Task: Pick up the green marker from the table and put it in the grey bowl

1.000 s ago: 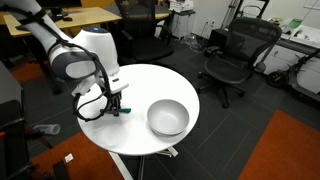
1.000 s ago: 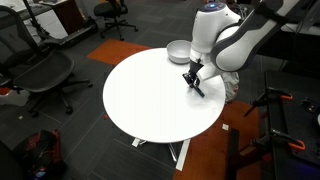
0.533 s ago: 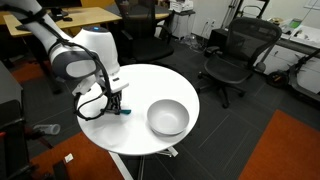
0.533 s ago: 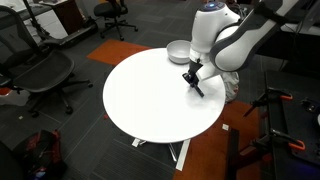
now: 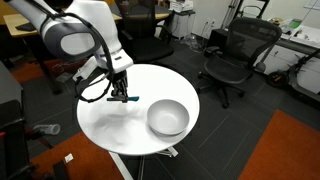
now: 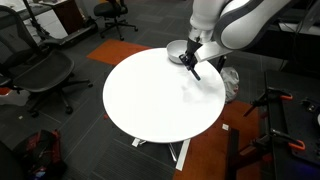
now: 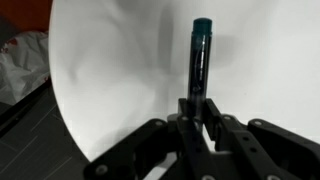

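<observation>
The gripper will next rise, go across the raised rim of the grey bowl and let go of the green marker [image 7: 199,60], because the grey bowl's open middle is beside the gripper within that rim.
The green marker [image 7: 199,60] is a thin dark teal stick held between my gripper's fingers [image 7: 197,112]. It also shows in both exterior views [image 5: 125,98] [image 6: 191,69], lifted above the round white table [image 5: 110,125] [image 6: 150,100]. My gripper [image 5: 121,92] [image 6: 189,60] is shut on it. The grey bowl [image 5: 167,117] sits on the table to one side of the gripper; in an exterior view the bowl [image 6: 177,51] lies just behind the gripper at the table's far edge.
Black office chairs [image 5: 230,55] [image 6: 40,70] stand around the table. Wooden desks [image 5: 70,18] are at the back. A white bag [image 7: 22,65] lies on the dark floor beside the table.
My gripper has risen off the table with the marker in it and moved toward the bowl. The bowl has not moved.
</observation>
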Controlling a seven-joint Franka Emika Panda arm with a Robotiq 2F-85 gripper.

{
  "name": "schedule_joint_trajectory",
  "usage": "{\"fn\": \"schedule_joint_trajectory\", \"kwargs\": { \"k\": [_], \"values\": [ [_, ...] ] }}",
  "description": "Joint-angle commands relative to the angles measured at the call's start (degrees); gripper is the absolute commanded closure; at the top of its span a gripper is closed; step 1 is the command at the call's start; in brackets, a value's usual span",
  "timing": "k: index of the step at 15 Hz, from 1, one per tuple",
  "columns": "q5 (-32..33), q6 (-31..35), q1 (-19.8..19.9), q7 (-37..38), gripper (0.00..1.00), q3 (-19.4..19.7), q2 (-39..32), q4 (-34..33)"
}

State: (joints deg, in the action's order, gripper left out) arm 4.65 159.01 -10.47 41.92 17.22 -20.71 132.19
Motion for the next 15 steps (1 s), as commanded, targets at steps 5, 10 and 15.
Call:
{"fn": "schedule_joint_trajectory", "kwargs": {
  "k": [5,10,15],
  "values": [
    [12.8,-2.6,0.0,8.7,0.95,5.6,4.8,-5.1],
    [13.8,-2.9,2.7,10.4,0.95,5.7,1.8,-11.0],
    [11.7,-3.7,5.2,9.7,0.95,5.4,-2.6,-15.6]
  ]
}}
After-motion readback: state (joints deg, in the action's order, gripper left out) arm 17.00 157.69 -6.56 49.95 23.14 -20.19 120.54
